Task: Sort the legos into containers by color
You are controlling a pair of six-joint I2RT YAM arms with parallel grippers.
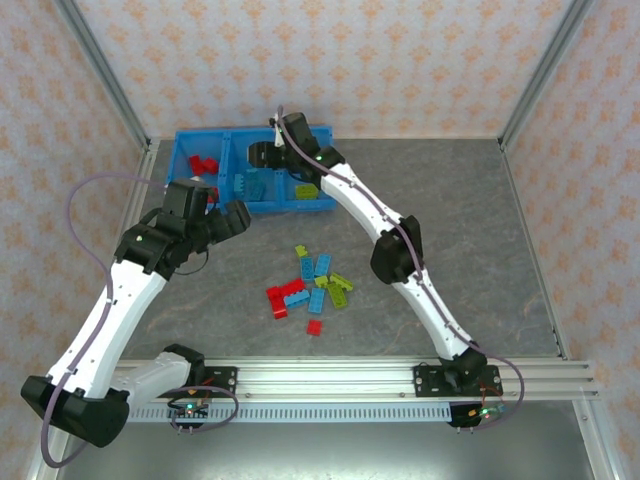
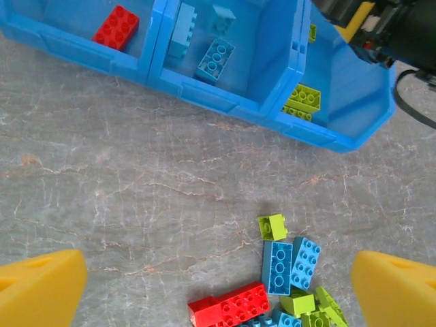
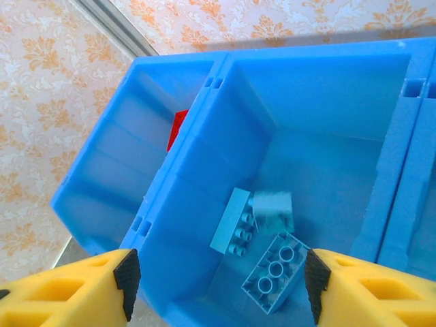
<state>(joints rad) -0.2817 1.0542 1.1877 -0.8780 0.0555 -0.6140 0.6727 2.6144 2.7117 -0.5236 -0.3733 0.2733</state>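
Note:
The left gripper moves toward the pile next and lowers over that brick first, to get the lone green brick (image 1: 301, 250) (image 2: 272, 227) at the pile's far edge.
The blue tray (image 1: 300, 205) has three compartments, and its front wall (image 2: 204, 95) faces the left wrist view. My right gripper (image 1: 256, 157) (image 3: 218, 272) hangs open over the middle one, nothing between its fingers. Under it lie three light blue bricks (image 3: 274, 272); one of them (image 3: 272, 210) looks blurred. A red brick (image 2: 116, 27) lies in the left compartment and lime green bricks (image 2: 303, 101) in the right one. Loose red (image 1: 285, 297), light blue (image 1: 317, 300) and green (image 1: 340, 290) bricks sit piled mid-table. My left gripper (image 1: 238, 218) (image 2: 218, 281) is open above the table between tray and pile.
A single small red brick (image 1: 315, 327) lies apart, nearer the arm bases. A lone green brick (image 2: 272, 226) marks the pile's far edge. Patterned walls and metal posts (image 1: 105, 70) enclose the table. Bare grey tabletop (image 1: 460, 220) stretches to the right.

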